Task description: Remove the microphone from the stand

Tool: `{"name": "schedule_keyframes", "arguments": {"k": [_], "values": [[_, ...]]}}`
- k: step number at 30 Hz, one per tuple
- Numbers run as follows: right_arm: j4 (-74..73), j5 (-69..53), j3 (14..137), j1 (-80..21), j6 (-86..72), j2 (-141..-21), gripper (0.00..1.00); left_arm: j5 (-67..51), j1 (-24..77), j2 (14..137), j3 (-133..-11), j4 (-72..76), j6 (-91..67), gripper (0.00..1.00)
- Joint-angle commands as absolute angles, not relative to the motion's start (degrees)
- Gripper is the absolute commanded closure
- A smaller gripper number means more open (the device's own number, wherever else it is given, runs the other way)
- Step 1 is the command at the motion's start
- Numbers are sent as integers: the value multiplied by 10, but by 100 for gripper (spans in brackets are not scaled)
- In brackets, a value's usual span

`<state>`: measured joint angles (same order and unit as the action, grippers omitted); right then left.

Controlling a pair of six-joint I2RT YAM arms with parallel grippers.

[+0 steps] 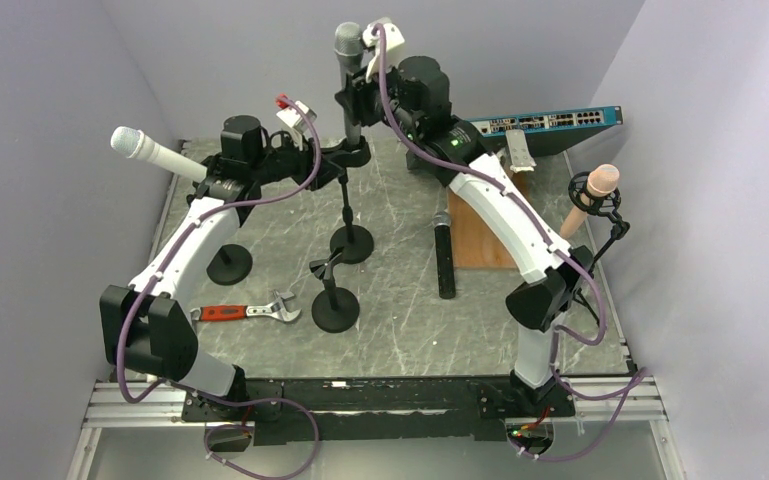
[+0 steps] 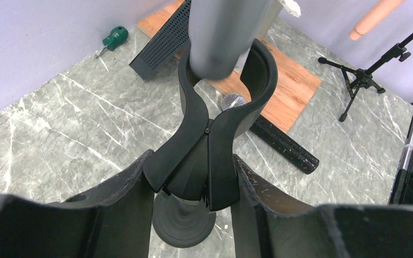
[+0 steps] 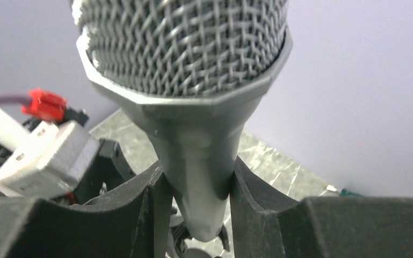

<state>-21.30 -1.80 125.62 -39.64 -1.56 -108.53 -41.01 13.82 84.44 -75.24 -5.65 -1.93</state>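
Observation:
The part of the table (image 1: 422,256) beside the black microphone is empty. Next, my right gripper should move the grey microphone (image 1: 348,45) back and down, tip it flat there and then let it go.
A grey microphone (image 1: 348,45) with a mesh head stands upright high above the middle of the table. My right gripper (image 1: 368,78) is shut on its body just below the head; the wrist view shows both fingers pressed on the grey shaft (image 3: 197,177). My left gripper (image 1: 353,155) is shut on the black clip (image 2: 215,134) at the top of the round-based stand (image 1: 351,243). In the left wrist view the microphone's lower end (image 2: 217,37) hangs at the mouth of the clip's ring. The ring looks open below it. I cannot tell if they touch.
A white microphone (image 1: 145,150) on a stand is at left. A pink one (image 1: 600,185) on a tripod is at right. A black microphone (image 1: 445,255) lies beside a wooden board (image 1: 480,240). An empty short stand (image 1: 335,305), a red-handled wrench (image 1: 250,311) and a network switch (image 1: 545,120) are also here.

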Motion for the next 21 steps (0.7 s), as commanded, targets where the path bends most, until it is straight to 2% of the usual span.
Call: {"name": "schedule_keyframes", "arguments": {"k": [1, 5, 13, 21], "values": [[-165, 59, 1298, -399, -7, -1054, 100, -400, 148, 822, -763, -90, -17, 100], [-139, 94, 1255, -395, -10, -1011, 100, -366, 149, 828, -780, -128, -12, 99], [-112, 187, 1018, -378, -54, -848, 100, -318, 183, 825, -763, -131, 19, 100], [-131, 192, 813, -338, -73, -715, 100, -300, 236, 854, -700, -108, 55, 100]]}}
